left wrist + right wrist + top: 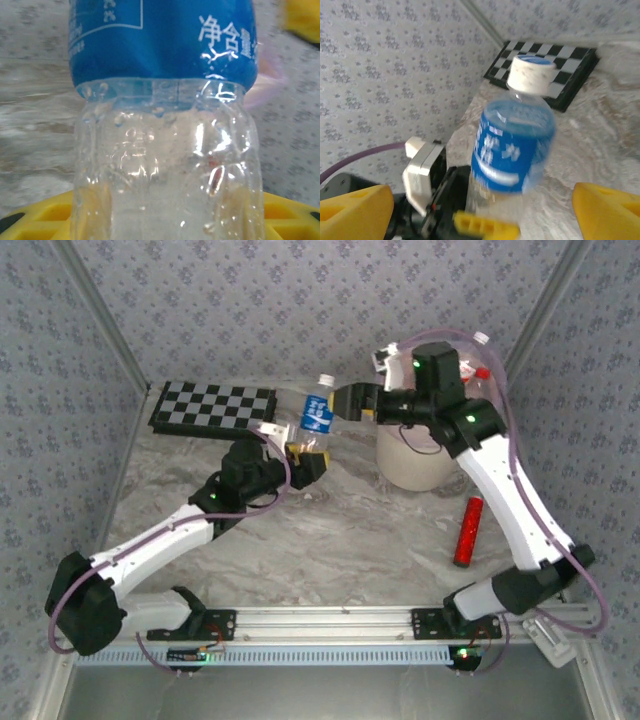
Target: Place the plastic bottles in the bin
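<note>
The upper blue label [319,402] [517,120] of the bottle is just ahead of my right gripper's spread fingers. Next I will reach toward the bottle and close around that label.
A clear plastic bottle [317,416] with a blue label and white cap stands upright, held by its lower body in my left gripper [305,455], which is shut on it. In the left wrist view the bottle [165,125] is right up close, with yellow fingertips [45,215] on either side of its base. My right gripper [356,400] hovers open just right of the bottle's top. Its wrist view shows the bottle [512,145] between its spread yellow fingers [607,210]. The cream-white bin [410,468] with its pink liner stands under the right arm. Another bottle [479,368] rests in the liner.
A black-and-white checkerboard [212,408] lies at the back left, and shows again as the checkerboard [570,65] behind the bottle. A red tube [468,531] lies on the marble table [340,540] to the right. Patterned walls close in the sides and back.
</note>
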`<action>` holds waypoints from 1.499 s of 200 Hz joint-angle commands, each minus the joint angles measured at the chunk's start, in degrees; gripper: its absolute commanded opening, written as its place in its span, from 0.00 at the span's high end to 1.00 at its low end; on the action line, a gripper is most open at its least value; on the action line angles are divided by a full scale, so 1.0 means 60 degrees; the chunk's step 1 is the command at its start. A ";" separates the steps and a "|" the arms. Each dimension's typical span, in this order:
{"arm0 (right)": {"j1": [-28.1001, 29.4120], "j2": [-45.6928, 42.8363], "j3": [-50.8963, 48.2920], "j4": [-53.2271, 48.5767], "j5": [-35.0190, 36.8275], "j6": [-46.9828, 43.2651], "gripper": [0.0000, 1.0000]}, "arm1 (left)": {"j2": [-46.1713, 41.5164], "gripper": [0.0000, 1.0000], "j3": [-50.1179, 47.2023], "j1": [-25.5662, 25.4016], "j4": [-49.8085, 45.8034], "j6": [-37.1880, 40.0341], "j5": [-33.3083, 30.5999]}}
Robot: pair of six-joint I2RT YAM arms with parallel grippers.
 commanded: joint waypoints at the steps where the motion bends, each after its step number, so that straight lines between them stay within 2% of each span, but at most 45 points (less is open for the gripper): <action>1: 0.0150 0.0453 0.0466 -0.0070 -0.0476 -0.0096 0.03 | -0.0056 0.75 0.0645 -0.0105 0.0576 -0.0093 0.0570; 27: 0.0005 0.0491 0.0445 -0.0763 0.0738 -0.0373 0.01 | -0.0071 0.75 0.0683 -0.0337 0.0791 -0.0036 0.0423; 56: -0.0077 0.0593 -0.0022 0.0127 -0.0293 0.0046 0.03 | 0.0317 0.75 0.0953 -0.0425 0.0883 0.0029 0.0763; 88: -0.0073 0.0553 -0.0031 0.0256 -0.0678 0.0037 0.25 | 0.0724 0.72 0.1271 -0.0429 0.0673 -0.0032 0.0808; 122: -0.0265 0.0044 -0.0250 0.0131 -0.0240 -0.0138 0.46 | 0.1078 0.66 0.1762 -0.0479 0.0300 0.0158 0.1121; 133: -0.0408 -0.0141 -0.0304 0.0203 -0.0095 -0.0162 0.49 | 0.1130 0.56 0.1819 -0.0483 0.0271 0.0208 0.1204; 144: -0.0568 -0.0279 -0.0247 0.0258 0.0104 -0.0256 0.50 | 0.1172 0.38 0.1914 -0.0484 0.0115 0.0316 0.1348; 150: -0.0674 -0.0317 -0.0120 0.0205 0.0225 -0.0356 0.52 | 0.1189 0.25 0.2012 -0.0485 -0.0106 0.0453 0.1461; 160: -0.0916 -0.0334 0.0245 -0.0005 0.0426 -0.0630 0.55 | 0.1183 0.11 0.2206 -0.0497 -0.0674 0.0722 0.1549; 173: -0.1268 -0.0309 0.0928 -0.0342 0.0904 -0.0927 0.56 | 0.1058 0.01 0.2270 -0.0486 -0.1293 0.1014 0.1504; 212: -0.2770 -0.0206 0.2805 -0.1183 0.2665 -0.2185 0.63 | 0.0315 0.00 0.1816 -0.0471 -0.2418 0.1472 0.0700; 242: -0.3407 0.0308 0.3967 -0.1985 0.4240 -0.3139 0.66 | 0.0163 0.00 0.1562 -0.0382 -0.2550 0.1499 0.0447; 271: -0.3842 0.1096 0.4538 -0.1984 0.4614 -0.3534 0.70 | 0.0386 0.00 0.1698 -0.0312 -0.2627 0.1285 0.0206; 300: -0.3759 0.2037 0.4865 -0.2276 0.4648 -0.4058 0.70 | 0.0612 0.00 0.1780 -0.0296 -0.2619 0.1231 0.0231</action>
